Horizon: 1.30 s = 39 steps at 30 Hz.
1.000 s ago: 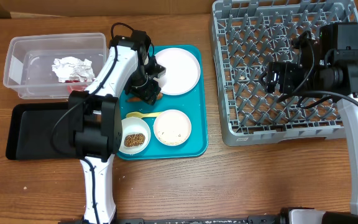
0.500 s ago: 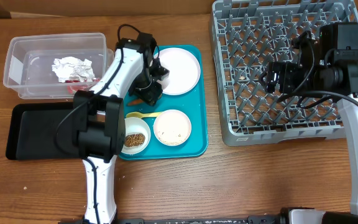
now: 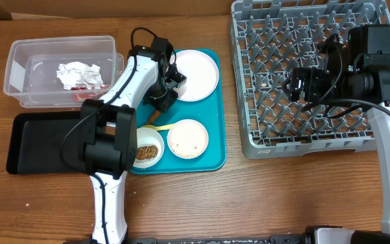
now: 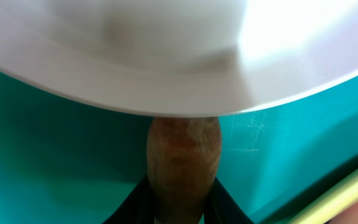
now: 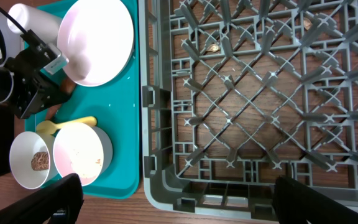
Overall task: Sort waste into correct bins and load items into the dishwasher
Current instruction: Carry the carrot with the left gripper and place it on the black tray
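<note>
I will next move my left gripper up, across and down to release the carrot in the black tray [image 3: 51, 148], since the tray lies to the gripper's left in the overhead view.
On the teal tray [image 3: 212, 157], my left gripper [image 3: 162, 102] sits at the near rim of the round pale plate [image 3: 195, 76]. Its dark fingers press both sides of the orange-brown carrot piece [image 4: 183, 158], so it is shut on it. The carrot's tip touches the plate's edge [image 4: 185, 74]. The yellow spoon [image 3: 157, 125] lies just below it. One white bowl [image 3: 187, 138] holds smears, and the other bowl [image 3: 146, 150] holds brown food bits. My right gripper [image 5: 179, 205] hangs open above the grey dish rack [image 3: 303, 74], holding nothing.
A clear tub [image 3: 26, 68] at the far left holds crumpled white paper [image 3: 80, 72] and a red wrapper [image 3: 78, 88]. A flat black tray [image 3: 39, 139] lies in front of it. The rack stands right beside the teal tray's right edge.
My left gripper shifted slightly toward the plate's rim and its fingers closed in on the carrot piece. The right arm has stayed still.
</note>
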Motion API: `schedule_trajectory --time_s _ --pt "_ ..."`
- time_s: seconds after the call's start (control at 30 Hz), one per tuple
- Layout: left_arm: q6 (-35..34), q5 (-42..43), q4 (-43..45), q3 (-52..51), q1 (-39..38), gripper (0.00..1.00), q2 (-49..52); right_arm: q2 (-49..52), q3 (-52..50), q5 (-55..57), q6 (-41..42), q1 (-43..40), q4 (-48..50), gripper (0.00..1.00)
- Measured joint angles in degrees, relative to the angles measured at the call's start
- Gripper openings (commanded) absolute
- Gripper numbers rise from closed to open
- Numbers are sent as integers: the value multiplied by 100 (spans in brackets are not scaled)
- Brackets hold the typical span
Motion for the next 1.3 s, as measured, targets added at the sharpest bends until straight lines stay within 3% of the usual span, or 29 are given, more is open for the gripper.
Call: schedule_trajectory --time_s 0.27,0.73,0.87,1.07,1.3 --pt "-160 22 -649 553 0 4 44 0 0 -2 0 0 -7 100" --pt "-339 131 -2789 4192 7 4 46 0 -2 -2 2 0 20 100" --pt "-927 -219 -2889 4441 122 4 46 0 -2 0 0 0 20 100" --pt "-2142 -505 -3115 4444 940 4 46 0 -2 -2 0 0 20 100" --pt "-3121 -299 -3287 4441 1856 4 -57 0 -2 -2 2 0 20 100"
